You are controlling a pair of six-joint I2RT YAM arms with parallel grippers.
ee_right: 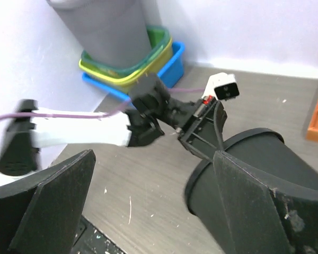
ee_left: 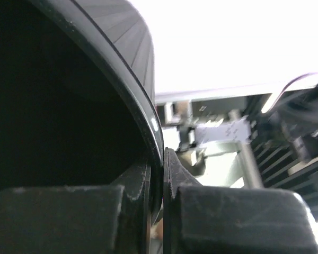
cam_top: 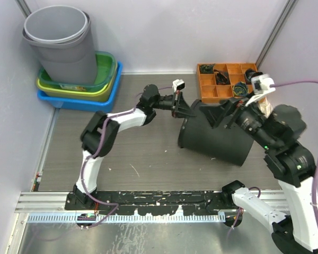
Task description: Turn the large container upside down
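My left gripper will next move down and to the left in the top view and let go of the container's rim, because the bare tabletop is below it and on that side.
The large container [cam_top: 217, 137] is a black round bin lying on its side right of centre, its open mouth facing left. My left gripper [cam_top: 184, 111] is shut on the upper rim of that mouth. In the left wrist view the rim [ee_left: 143, 106] is pinched between the two fingers of the left gripper [ee_left: 163, 159], one inside the bin and one outside. My right gripper [cam_top: 225, 114] hovers open over the container's far side. The right wrist view shows the right gripper [ee_right: 153, 159] spread wide above the container [ee_right: 254, 174], with nothing between its fingers.
An orange compartment tray [cam_top: 225, 82] with small parts stands behind the container. At the back left a grey bin [cam_top: 61, 42] sits in stacked green, yellow and blue tubs [cam_top: 108, 84]. Walls close in the left, back and right sides.
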